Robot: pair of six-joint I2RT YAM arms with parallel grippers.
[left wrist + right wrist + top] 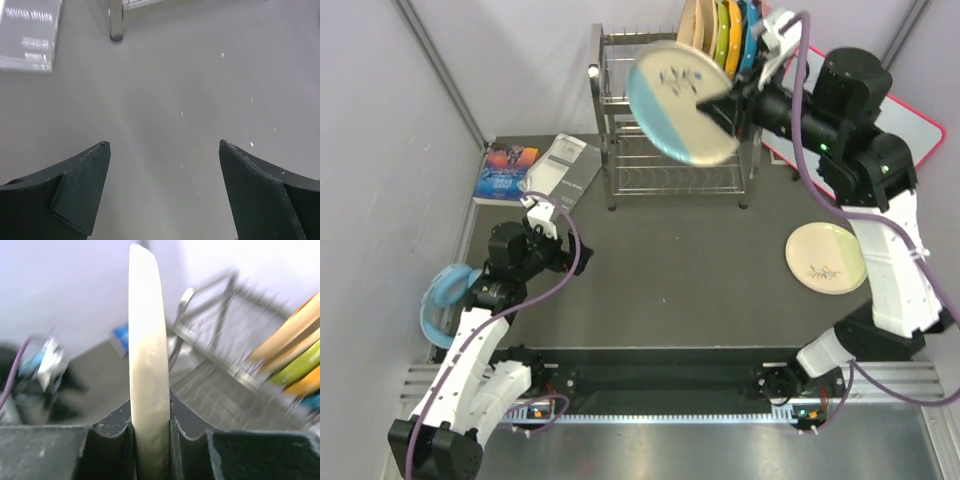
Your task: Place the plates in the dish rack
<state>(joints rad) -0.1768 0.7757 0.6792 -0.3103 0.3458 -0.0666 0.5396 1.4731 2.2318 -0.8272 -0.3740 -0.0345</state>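
Note:
I need to swing my right gripper outward next, to the left in the top view, to a free slot of the rack by the cream-orange plate point(696, 24). Then I need to turn it outward, lower it and let go.
My right gripper point(718, 104) is shut on the rim of the half light blue plate point(672, 98) and holds it in the air, tilted, in front of the silver dish rack point(665, 178). In the right wrist view the plate point(147, 340) stands edge-on between my closed fingers point(192, 425), with the rack point(225, 340) behind it. A cream-orange plate point(696, 24) stands in the rack's top tier. A pale leaf-painted plate point(825, 258) lies flat on the table at the right. My left gripper point(535, 210) is open and empty, low over the table point(162, 145).
Green, yellow and blue plain plates point(732, 30) stand in the rack's top right slots. Two books point(542, 168) lie left of the rack; one shows in the left wrist view point(30, 35) near a rack leg point(116, 20). Blue headphones point(442, 300) lie at the left edge. A red-edged board point(918, 130) lies at the right.

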